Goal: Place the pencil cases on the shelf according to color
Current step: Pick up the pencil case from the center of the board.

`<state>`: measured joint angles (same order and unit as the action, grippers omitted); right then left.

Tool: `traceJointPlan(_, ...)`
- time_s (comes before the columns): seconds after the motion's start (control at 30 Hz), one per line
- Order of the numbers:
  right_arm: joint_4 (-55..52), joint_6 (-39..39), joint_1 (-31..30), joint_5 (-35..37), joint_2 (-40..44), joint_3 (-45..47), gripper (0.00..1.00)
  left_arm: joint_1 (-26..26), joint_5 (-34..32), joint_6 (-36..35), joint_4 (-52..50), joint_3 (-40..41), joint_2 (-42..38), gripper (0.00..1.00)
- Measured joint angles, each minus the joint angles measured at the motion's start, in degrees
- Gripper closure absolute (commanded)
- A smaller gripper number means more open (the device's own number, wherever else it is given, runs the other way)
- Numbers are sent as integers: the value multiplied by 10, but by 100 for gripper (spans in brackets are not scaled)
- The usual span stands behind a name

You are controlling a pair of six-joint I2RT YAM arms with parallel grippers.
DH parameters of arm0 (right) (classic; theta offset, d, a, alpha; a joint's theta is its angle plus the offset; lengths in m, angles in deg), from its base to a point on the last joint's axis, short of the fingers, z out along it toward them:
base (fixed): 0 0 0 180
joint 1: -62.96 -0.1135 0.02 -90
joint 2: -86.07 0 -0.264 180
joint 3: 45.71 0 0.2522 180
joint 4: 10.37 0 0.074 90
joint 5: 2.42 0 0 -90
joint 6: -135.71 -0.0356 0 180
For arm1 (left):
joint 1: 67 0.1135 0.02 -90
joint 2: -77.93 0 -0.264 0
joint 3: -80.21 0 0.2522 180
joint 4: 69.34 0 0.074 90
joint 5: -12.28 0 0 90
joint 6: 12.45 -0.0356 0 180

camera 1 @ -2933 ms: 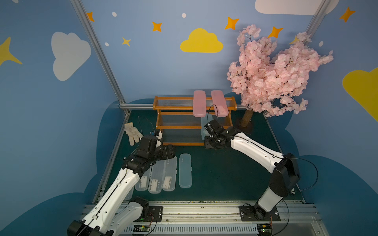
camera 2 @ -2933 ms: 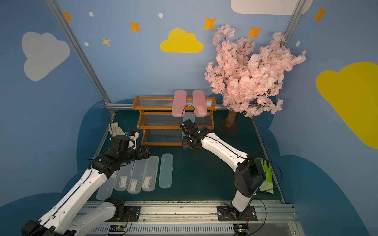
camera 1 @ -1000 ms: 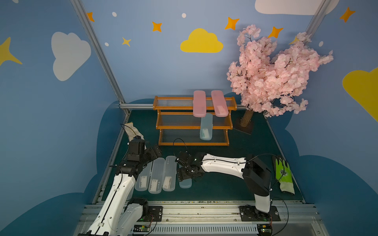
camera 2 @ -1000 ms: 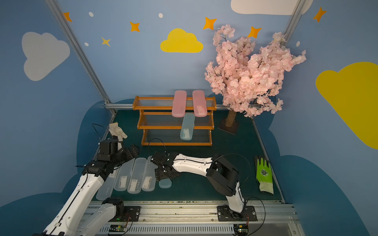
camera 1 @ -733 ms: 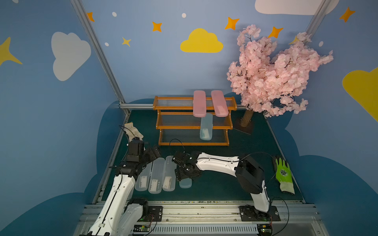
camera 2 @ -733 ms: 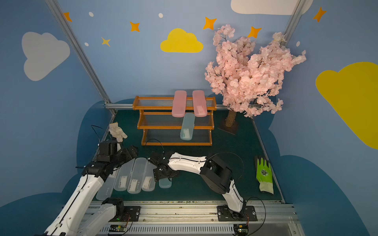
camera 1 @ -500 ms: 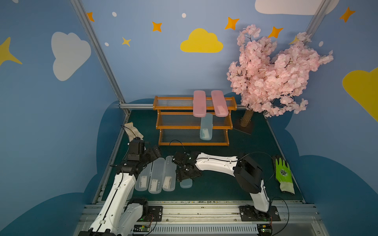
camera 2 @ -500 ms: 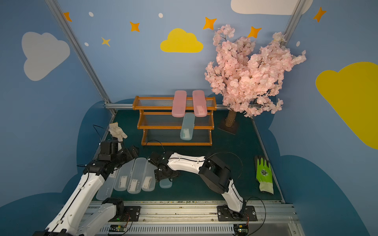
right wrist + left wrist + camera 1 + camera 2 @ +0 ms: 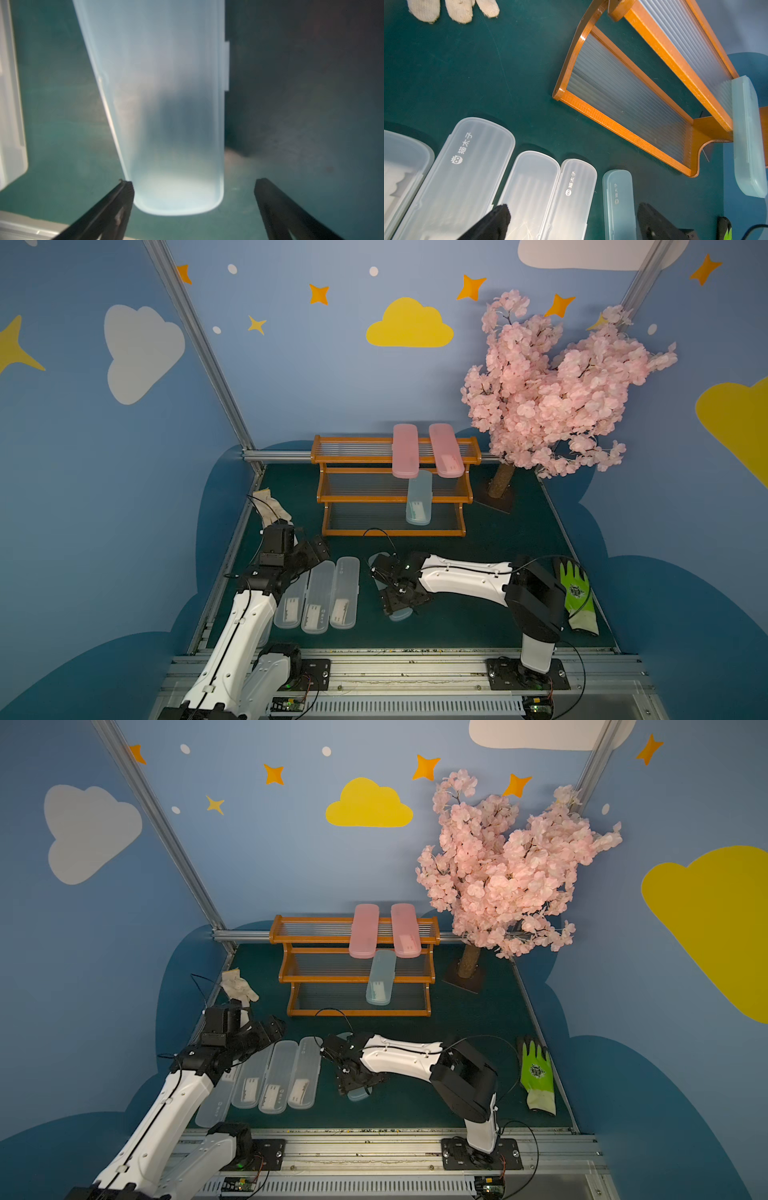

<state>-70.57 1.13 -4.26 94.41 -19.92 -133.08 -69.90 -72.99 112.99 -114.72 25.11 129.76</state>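
Observation:
My right gripper has one finger close to the near end (image 9: pixel 400 614) (image 9: pixel 178 194) of the mat's pale blue case and the other well clear, so it will move down and center astride it next.
The orange shelf (image 9: pixel 361 499) (image 9: pixel 324 978) stands at the back. Two pink pencil cases (image 9: pixel 404 450) (image 9: pixel 446 450) lie across its top tier. A pale blue case (image 9: pixel 418 499) (image 9: pixel 747 135) leans over the tiers below. Another pale blue case (image 9: pixel 166 104) (image 9: pixel 617 203) lies on the green mat. My right gripper (image 9: pixel 194 184) (image 9: pixel 399 601) is open astride its near end, one finger close beside its edge and the other well clear. Several clear cases (image 9: pixel 345 593) (image 9: pixel 251 1081) lie side by side at the left. My left gripper (image 9: pixel 573 206) (image 9: pixel 318 549) hovers open over their far ends.
A white glove (image 9: pixel 270 506) lies by the left wall behind my left arm. A green glove (image 9: pixel 577 597) lies at the right edge of the mat. The pink blossom tree (image 9: pixel 548 398) stands right of the shelf. A metal rail (image 9: pixel 395 659) runs along the front.
My right gripper has moved right over the blue case on the mat, and the case has shifted right with it. My left arm has stayed nearly still.

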Motion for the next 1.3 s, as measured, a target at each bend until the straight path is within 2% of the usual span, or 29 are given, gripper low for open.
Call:
traceJointPlan(0.3, 16, 14, -20, -12, 12, 15, 3, 0, 11, 10, 8, 0, 0, 0)
traceJointPlan(0.73, 23, 30, -26, -29, -50, -9, 4, 0, 11, 10, 8, 0, -4, 0)
traceJointPlan(0.9, 17, 28, -27, -26, -54, -12, 13, 0, 14, 5, 7, 0, -3, 0)
traceJointPlan(1.07, 19, 19, -29, -13, -52, -12, 28, -23, 8, -24, -14, -38, 0, 0)
traceJointPlan(1.3, -7, 9, -35, 25, -30, -11, 36, -34, -18, -62, -19, -94, 4, 0)
